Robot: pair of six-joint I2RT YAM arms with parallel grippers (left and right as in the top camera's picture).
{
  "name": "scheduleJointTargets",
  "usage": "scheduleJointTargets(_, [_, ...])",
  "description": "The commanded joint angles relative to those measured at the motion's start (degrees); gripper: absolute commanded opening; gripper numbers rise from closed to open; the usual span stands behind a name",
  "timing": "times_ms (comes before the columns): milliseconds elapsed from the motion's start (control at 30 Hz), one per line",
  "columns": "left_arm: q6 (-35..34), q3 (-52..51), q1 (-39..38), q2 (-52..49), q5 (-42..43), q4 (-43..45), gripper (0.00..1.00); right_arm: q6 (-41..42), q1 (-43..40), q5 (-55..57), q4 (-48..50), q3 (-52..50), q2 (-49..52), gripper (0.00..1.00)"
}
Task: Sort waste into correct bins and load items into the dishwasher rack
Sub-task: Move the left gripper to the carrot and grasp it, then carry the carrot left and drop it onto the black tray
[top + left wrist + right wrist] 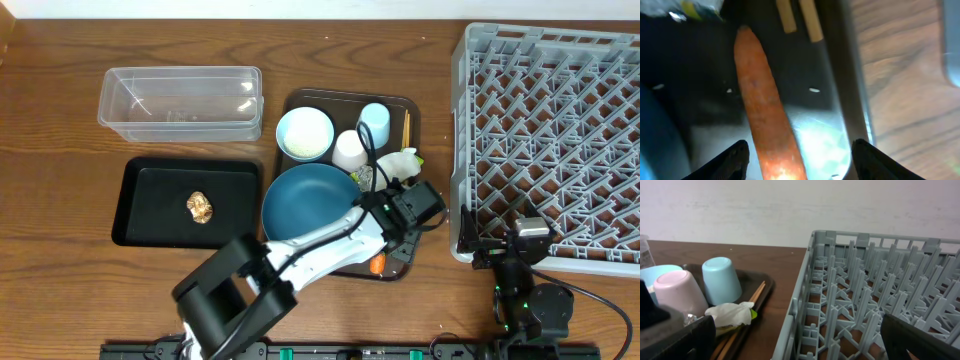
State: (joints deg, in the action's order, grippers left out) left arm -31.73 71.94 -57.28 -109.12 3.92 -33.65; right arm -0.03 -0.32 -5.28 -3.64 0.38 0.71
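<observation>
My left gripper's open fingers are already on either side of the orange carrot. My left gripper will next move down onto the near part of the carrot and close there.
My left gripper (396, 232) is open over the near right corner of the brown serving tray (412, 105). In the left wrist view its fingers (800, 161) straddle the orange carrot (762, 100), which lies flat; its end shows in the overhead view (376, 264). The chopsticks (800, 17) and the wrapper (400, 165) lie beyond it. On the tray are the dark blue bowl (310, 205), small pale blue bowl (305, 133), white cup (350, 150) and pale blue cup (374, 122). A brown lump (200, 207) lies in the black tray (140, 215). My right gripper (510, 250) is open and empty at the grey rack (560, 140).
The clear tub (180, 100) stands at the back left, behind the black tray. Small white specks (814, 90) lie on the serving tray by the carrot. The rack's left wall (805, 305) is right in front of my right gripper (797, 345).
</observation>
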Motion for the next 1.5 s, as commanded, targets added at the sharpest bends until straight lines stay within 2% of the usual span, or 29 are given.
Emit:
scheduleJointTargets(0, [-0.5, 0.5, 0.0, -1.0, 0.1, -0.1, 0.67, 0.6, -0.4, 0.3, -0.3, -0.1, -0.3, 0.99])
scheduleJointTargets(500, [-0.6, 0.5, -0.4, -5.5, -0.1, -0.6, 0.66, 0.6, -0.4, 0.3, -0.2, -0.1, -0.3, 0.99])
scheduleJointTargets(667, [-0.6, 0.5, -0.4, -5.5, -0.1, -0.8, 0.49, 0.6, -0.4, 0.3, -0.2, -0.1, -0.3, 0.99])
scheduleJointTargets(767, [-1.4, 0.5, -0.4, -5.5, -1.0, -1.3, 0.48, 0.6, -0.4, 0.3, -0.2, -0.1, -0.3, 0.99])
scheduleJointTargets(1133, [-1.8, 0.6, -0.4, -5.4, -1.9, -2.4, 0.3, 0.6, -0.4, 0.3, -0.2, -0.1, -0.3, 0.99])
scheduleJointTargets(1300, [-1.8, 2.2, -0.5, -5.4, -1.9, -4.1, 0.29, 0.6, -0.4, 0.3, -0.2, -0.1, -0.3, 0.99])
scheduleJointTargets(1400, [-1.8, 3.7, -0.4, -5.4, -1.9, -5.6, 0.2, 0.6, -0.4, 0.3, -0.2, -0.1, -0.3, 0.99])
scheduleJointTargets(1467, [-1.8, 4.3, -0.4, -5.4, -1.8, -6.3, 0.19, 0.6, -0.4, 0.3, -0.2, -0.1, -0.3, 0.99])
